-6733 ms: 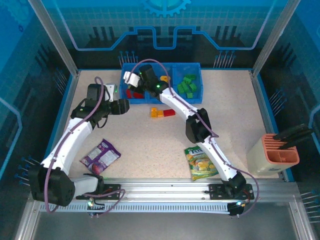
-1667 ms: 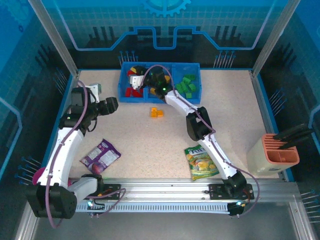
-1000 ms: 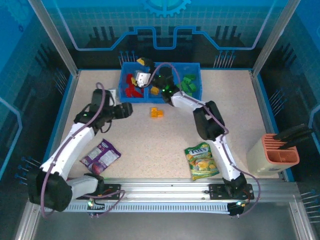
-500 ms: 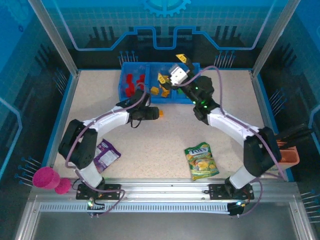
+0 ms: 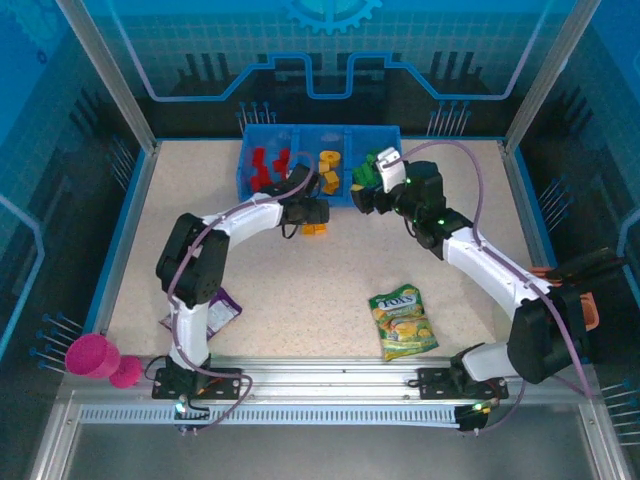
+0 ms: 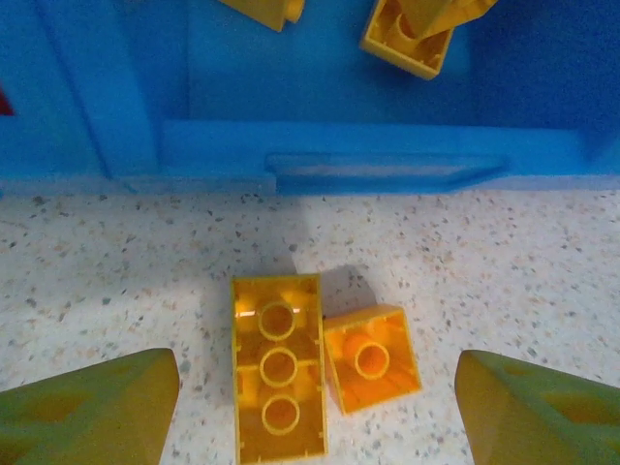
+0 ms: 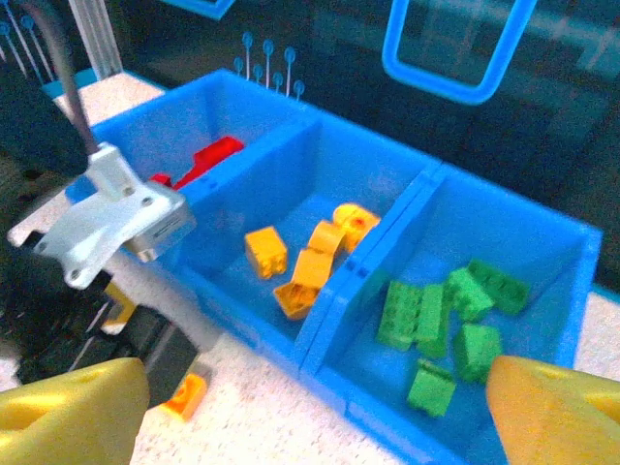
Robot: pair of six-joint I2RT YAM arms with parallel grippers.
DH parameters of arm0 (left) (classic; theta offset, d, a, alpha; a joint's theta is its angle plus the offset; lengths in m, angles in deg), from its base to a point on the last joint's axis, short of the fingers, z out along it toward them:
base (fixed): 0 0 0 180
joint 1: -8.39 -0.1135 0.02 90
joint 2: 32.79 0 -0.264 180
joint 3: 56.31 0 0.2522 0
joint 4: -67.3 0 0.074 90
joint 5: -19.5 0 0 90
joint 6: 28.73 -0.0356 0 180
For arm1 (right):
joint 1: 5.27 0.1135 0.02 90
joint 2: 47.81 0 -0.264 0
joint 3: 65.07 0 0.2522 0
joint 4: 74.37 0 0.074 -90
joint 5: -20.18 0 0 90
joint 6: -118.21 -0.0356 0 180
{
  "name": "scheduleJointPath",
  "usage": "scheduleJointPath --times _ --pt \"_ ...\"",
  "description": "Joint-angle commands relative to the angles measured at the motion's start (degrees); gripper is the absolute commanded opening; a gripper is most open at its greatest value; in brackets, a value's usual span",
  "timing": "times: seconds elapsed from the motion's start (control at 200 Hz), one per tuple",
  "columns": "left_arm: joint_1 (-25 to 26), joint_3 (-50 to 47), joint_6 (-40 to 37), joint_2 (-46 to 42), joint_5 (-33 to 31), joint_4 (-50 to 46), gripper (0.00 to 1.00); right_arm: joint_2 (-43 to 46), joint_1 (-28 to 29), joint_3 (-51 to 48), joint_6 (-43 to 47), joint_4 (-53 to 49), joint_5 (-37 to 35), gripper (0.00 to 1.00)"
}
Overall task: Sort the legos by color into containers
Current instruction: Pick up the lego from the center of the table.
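My left gripper moves down and toward the long lego point(image 5: 308, 230) point(image 6: 279, 368) next. One finger comes down between it and the small lego, since both lie between the open fingers.
The blue tray point(image 5: 320, 129) stands at the back, with red legos point(image 5: 265, 165) in its left compartment, yellow-orange legos point(image 7: 310, 257) in the middle and green legos point(image 7: 450, 320) on the right. Two yellow-orange legos lie bottom-up on the table just in front of it: a long one point(image 6: 278, 380) and a small one point(image 6: 372, 358). My left gripper point(image 6: 315, 417) hangs open over this pair point(image 5: 316, 230), one finger on each side. My right gripper point(image 7: 315, 417) is open and empty, in front of the tray's right half point(image 5: 362, 190).
A green-yellow snack bag point(image 5: 402, 322) lies front centre. A purple packet point(image 5: 218, 308) sits partly behind the left arm. The beige-and-salmon holder point(image 5: 588, 300) stands at the right edge behind the right arm. A pink object point(image 5: 95, 356) rests at the front left rail.
The left gripper swung right to the two yellow-orange legos before the tray. The right gripper left the tray's left compartment, moving right and nearer. The red lego is off the table.
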Motion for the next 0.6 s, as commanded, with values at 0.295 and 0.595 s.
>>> scheduleJointPath --times 0.295,0.595 --pt "0.40 9.22 -0.86 7.46 -5.33 -7.44 0.75 -4.25 -0.90 -2.76 -4.87 3.50 5.47 0.89" --pt "0.40 8.47 -2.42 8.57 -6.93 -7.54 0.70 -5.88 -0.91 -3.81 -4.06 6.02 7.11 0.86"
